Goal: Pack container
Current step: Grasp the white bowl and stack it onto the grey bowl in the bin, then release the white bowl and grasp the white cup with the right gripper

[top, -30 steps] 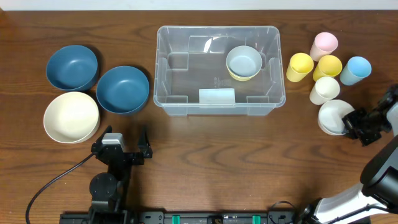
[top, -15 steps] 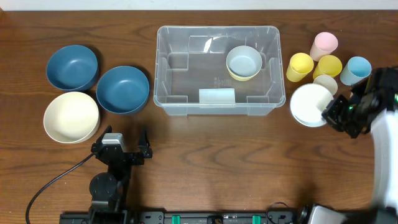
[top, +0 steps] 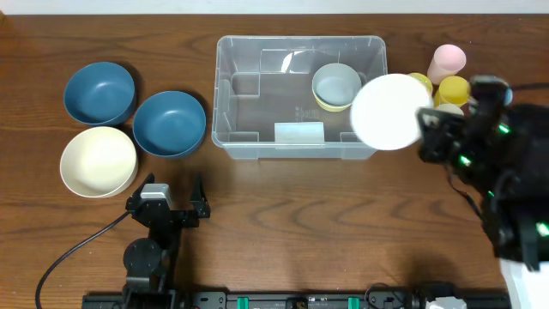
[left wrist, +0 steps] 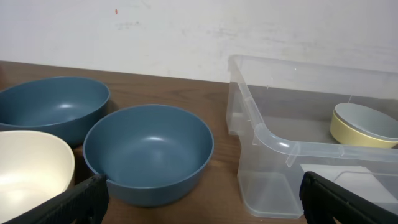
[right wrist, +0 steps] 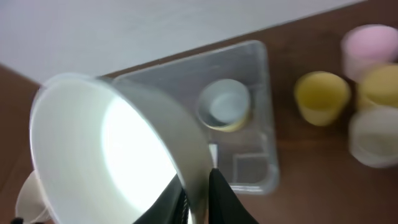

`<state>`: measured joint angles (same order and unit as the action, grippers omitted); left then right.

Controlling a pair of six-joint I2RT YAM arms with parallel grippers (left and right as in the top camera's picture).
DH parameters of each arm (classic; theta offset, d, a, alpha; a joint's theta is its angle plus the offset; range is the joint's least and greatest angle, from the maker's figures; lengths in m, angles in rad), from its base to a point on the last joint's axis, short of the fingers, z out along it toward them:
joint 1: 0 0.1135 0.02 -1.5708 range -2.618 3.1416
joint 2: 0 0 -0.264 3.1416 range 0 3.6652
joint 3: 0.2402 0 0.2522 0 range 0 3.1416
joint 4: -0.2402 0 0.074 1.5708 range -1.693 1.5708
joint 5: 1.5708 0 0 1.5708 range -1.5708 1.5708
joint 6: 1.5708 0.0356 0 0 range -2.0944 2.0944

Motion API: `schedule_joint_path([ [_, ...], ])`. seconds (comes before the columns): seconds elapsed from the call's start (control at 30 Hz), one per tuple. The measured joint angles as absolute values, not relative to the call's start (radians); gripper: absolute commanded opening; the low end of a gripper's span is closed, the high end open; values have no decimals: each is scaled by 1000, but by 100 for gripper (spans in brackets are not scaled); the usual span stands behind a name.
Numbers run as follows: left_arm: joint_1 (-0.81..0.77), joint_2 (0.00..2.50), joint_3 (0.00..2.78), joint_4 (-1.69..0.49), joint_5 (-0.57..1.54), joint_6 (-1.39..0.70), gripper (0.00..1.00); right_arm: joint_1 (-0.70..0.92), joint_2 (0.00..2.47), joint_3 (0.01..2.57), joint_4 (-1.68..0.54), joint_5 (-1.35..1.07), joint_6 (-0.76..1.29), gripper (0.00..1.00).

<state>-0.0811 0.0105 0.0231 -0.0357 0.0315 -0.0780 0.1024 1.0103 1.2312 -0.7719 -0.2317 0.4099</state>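
My right gripper will move outward, to the left in the overhead view, and down. It will release the white bowl (top: 388, 112) inside the grey-blue bowl (top: 336, 84).
The clear plastic container (top: 257, 94) stands at the table's middle back. It holds a grey-blue bowl nested in a yellow one (top: 336, 86). My right gripper (top: 426, 129) is shut on the rim of a white bowl (top: 388, 112) and holds it raised above the container's right edge. In the right wrist view the white bowl (right wrist: 118, 155) fills the left, pinched between the fingers (right wrist: 202, 193), with the container (right wrist: 249, 112) below. My left gripper (top: 167, 206) is open and empty near the front left; in the left wrist view the container (left wrist: 292, 155) is at right.
Two blue bowls (top: 99, 91) (top: 169, 123) and a cream bowl (top: 98, 160) sit at the left. Pink (top: 448, 60) and yellow (top: 454, 89) cups stand right of the container, partly hidden by my right arm. A black cable (top: 69, 253) runs at the front left.
My right gripper has lifted the white bowl off the table at the right and carried it left and up, over the container's right edge. The left arm has not moved.
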Motion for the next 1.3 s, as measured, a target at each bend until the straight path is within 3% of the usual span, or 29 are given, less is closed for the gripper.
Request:
schedule_joint_path([
  [0.2,-81,10,23,-36,31,-78,98,234,1280,1245,-612,-136,417,9],
  [0.5,-81,10,23,-36,31,-78,98,253,1626,1371,-550,25,400,4],
  [1.0,-81,10,23,-36,31,-78,98,253,1906,1396,-417,86,413,2],
  [1.3,-81,10,23,-36,31,-78,98,253,1922,1397,-346,89,424,3],
])
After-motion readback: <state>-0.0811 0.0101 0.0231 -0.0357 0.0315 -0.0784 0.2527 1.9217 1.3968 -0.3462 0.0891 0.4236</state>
